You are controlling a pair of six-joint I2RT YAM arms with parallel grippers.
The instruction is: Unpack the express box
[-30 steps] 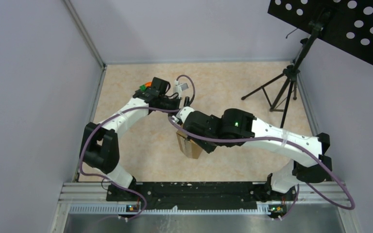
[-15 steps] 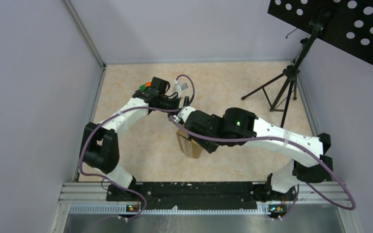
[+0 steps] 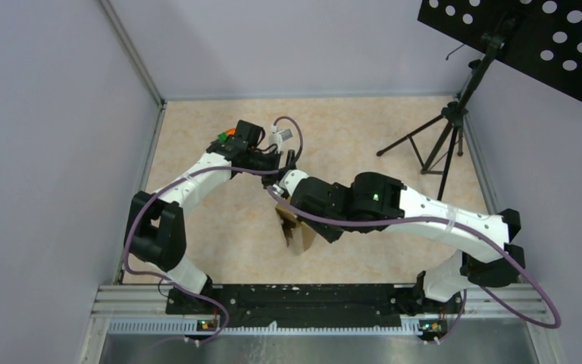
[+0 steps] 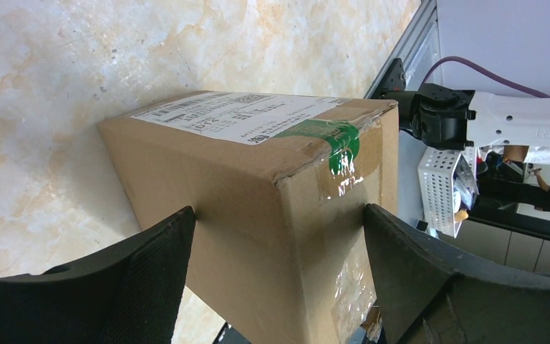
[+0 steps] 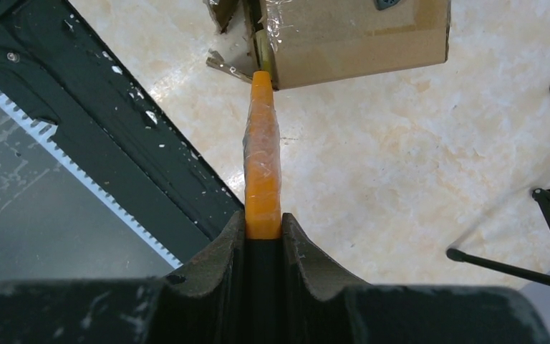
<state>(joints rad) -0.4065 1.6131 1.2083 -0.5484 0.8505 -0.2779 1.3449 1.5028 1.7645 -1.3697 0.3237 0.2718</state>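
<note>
The robot's right gripper will move down, to the right in the top view, and release the cutter (image 5: 263,158) on the tabletop beside the box, because the box's taped end is torn open.
The express box (image 4: 258,186), brown cardboard with a white label and green tape, stands between my left gripper's (image 4: 278,209) wide-set fingers (image 4: 150,272), which rest against two of its sides. In the top view only its near end (image 3: 297,235) shows under the right wrist. My right gripper (image 5: 263,222) is shut on an orange cutter (image 5: 263,158). The cutter's tip is at the torn, taped end of the box (image 5: 358,36). In the top view the left gripper (image 3: 288,161) is just behind the right wrist.
A black tripod (image 3: 443,144) carrying a perforated black board (image 3: 530,38) stands at the back right, and its feet (image 5: 544,193) lie near the cutter. A black rail (image 3: 295,296) runs along the near edge. Grey walls close in the left and back.
The right arm has edged a little to the right and nearer, and the box's visible end has come partly open. The left arm has not moved.
</note>
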